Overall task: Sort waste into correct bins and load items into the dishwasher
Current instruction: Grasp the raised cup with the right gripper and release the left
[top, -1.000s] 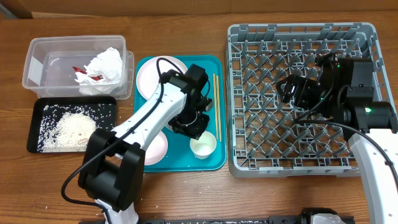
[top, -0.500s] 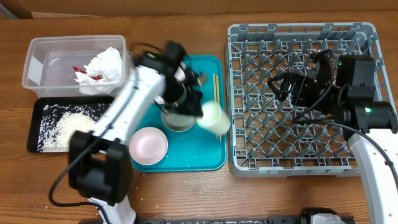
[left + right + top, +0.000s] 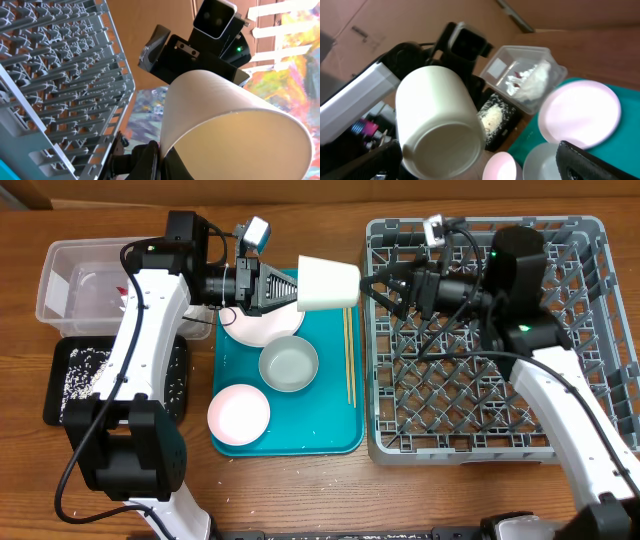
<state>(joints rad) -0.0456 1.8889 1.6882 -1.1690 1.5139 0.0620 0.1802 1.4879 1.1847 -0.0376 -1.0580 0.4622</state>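
Note:
My right gripper moves to the left in the overhead view next and closes around the cup's free base point(image 3: 353, 286), since my left gripper holds the cup's rim.
My left gripper point(image 3: 283, 288) is shut on the rim of the small white cup point(image 3: 328, 283) and holds it sideways in the air above the teal tray's far edge, base toward the rack. In the left wrist view the fingers point(image 3: 162, 161) pinch the cup wall point(image 3: 235, 125). My right gripper point(image 3: 383, 288) is open and empty just right of the cup, at the left edge of the grey dish rack point(image 3: 480, 410). In the right wrist view the cup's base point(image 3: 440, 127) sits between the open fingers point(image 3: 482, 162).
The teal tray point(image 3: 330, 430) holds a pink plate point(image 3: 262, 328), a grey bowl point(image 3: 288, 366), a pink bowl point(image 3: 238, 412) and chopsticks point(image 3: 349, 355). The clear tub point(image 3: 75, 275) holds the napkin point(image 3: 532, 82) and red wrapper point(image 3: 517, 75). The black tray point(image 3: 70, 380) holds rice.
My left arm lifted the cup off the teal tray and swung it up toward the rack. My right arm moved left across the rack to face the cup.

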